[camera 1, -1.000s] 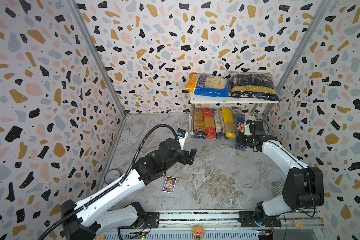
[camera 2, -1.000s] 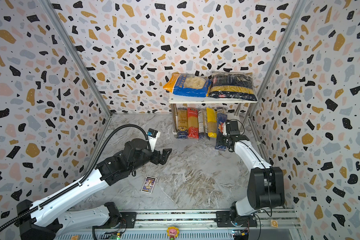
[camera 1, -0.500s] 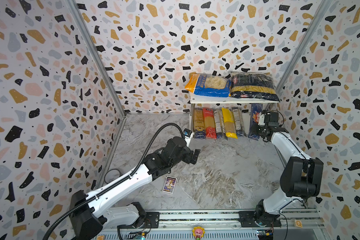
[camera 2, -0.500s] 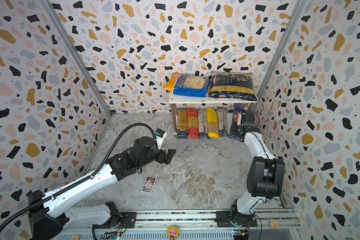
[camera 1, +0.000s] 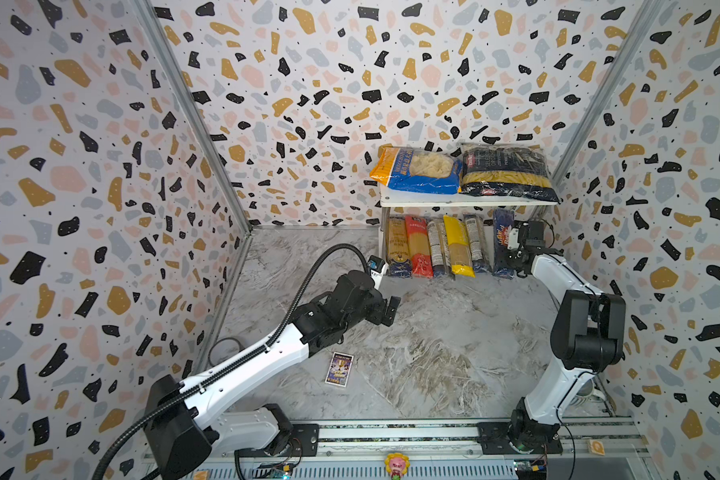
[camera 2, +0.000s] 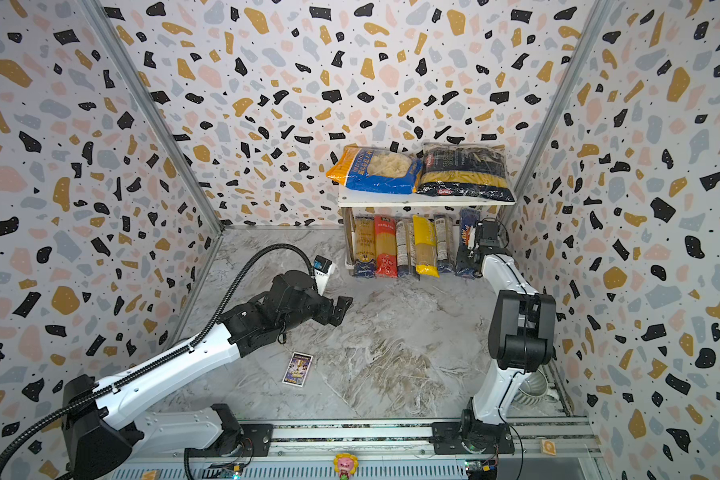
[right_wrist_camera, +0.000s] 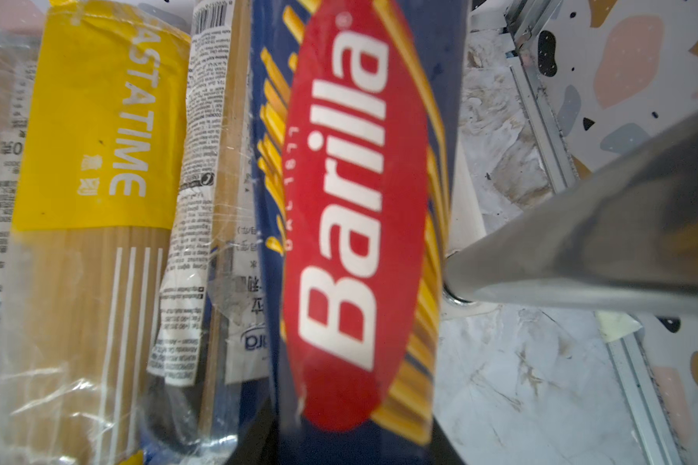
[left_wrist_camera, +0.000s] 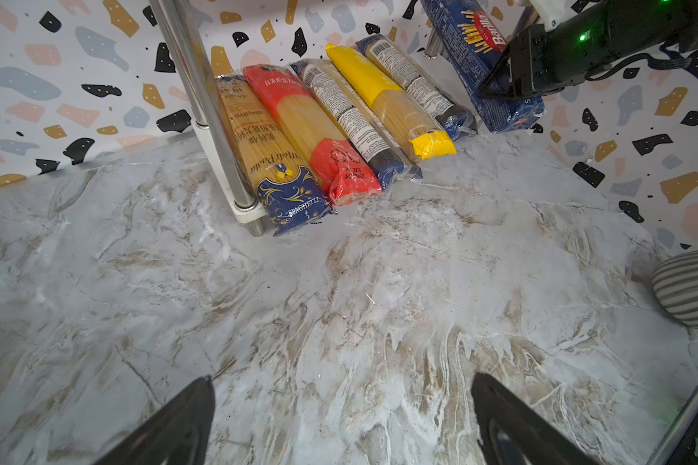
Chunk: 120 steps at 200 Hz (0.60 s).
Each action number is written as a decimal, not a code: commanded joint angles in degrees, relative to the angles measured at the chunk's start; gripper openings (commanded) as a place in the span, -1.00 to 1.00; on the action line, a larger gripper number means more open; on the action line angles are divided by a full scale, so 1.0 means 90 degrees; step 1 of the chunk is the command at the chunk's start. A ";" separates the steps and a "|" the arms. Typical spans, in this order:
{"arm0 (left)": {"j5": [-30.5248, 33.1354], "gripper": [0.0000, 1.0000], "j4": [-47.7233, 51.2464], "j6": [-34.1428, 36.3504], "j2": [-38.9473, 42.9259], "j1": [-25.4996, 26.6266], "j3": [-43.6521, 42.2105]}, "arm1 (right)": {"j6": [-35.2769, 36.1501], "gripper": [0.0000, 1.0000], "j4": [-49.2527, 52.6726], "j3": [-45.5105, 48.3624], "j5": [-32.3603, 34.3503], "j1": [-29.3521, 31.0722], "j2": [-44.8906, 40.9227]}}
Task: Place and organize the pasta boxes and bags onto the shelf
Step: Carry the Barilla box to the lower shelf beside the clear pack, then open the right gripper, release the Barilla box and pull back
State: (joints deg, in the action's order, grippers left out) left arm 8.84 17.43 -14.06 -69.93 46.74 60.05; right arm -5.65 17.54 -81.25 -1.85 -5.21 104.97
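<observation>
Next, my right gripper needs to push outward and down, since the bare gap [camera 1: 489, 238] beside the last pack lies below and outward of it, and release the box's near end.
The shelf [camera 1: 466, 203] [camera 2: 425, 203] stands at the back right. On its top board lie a blue-orange bag [camera 1: 416, 170] and a dark navy bag [camera 1: 506, 172]. Several spaghetti packs [camera 1: 433, 247] [left_wrist_camera: 339, 120] lie side by side on the lower board. At their right end is the blue Barilla box [camera 1: 503, 245] [right_wrist_camera: 359, 201], just inside the chrome pole [right_wrist_camera: 581, 249]. My right gripper [camera 1: 516, 255] [right_wrist_camera: 351, 447] is shut on the box's near end. My left gripper [camera 1: 389, 309] [left_wrist_camera: 341, 382] hangs open over the bare floor in front of the shelf, holding nothing.
A small purple card [camera 1: 339, 369] lies on the marble floor near the left arm. A thin dark loop lies by the left wall. A ribbed pale cup [left_wrist_camera: 690, 290] stands behind the right arm's base. Patterned walls close in on three sides.
My right gripper has carried the Barilla box from in front of the shelf back and to the right, into the right end of the lower tier. The left arm reached slightly forward.
</observation>
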 commanded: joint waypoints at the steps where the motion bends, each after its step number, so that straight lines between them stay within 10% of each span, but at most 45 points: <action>1: -0.0103 0.99 -0.0317 0.0127 -0.0003 -0.0084 0.0236 | 0.0223 -0.48 -0.0868 -0.0786 0.0219 0.0019 -0.0094; 97: -0.0406 0.99 -0.0430 0.0108 -0.0022 -0.0290 0.0231 | 0.0454 -0.32 -0.0546 -0.1528 0.0681 0.0082 0.0745; 120: -0.0442 0.99 -0.0438 0.0107 -0.0042 -0.0315 0.0239 | 0.0443 0.19 -0.0479 -0.1598 0.0703 0.0086 0.0823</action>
State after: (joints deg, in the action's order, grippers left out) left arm 6.17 16.12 -14.04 -70.11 44.36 60.05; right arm -1.76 18.04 -90.43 2.17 -4.36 114.43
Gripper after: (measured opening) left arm 0.994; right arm 0.471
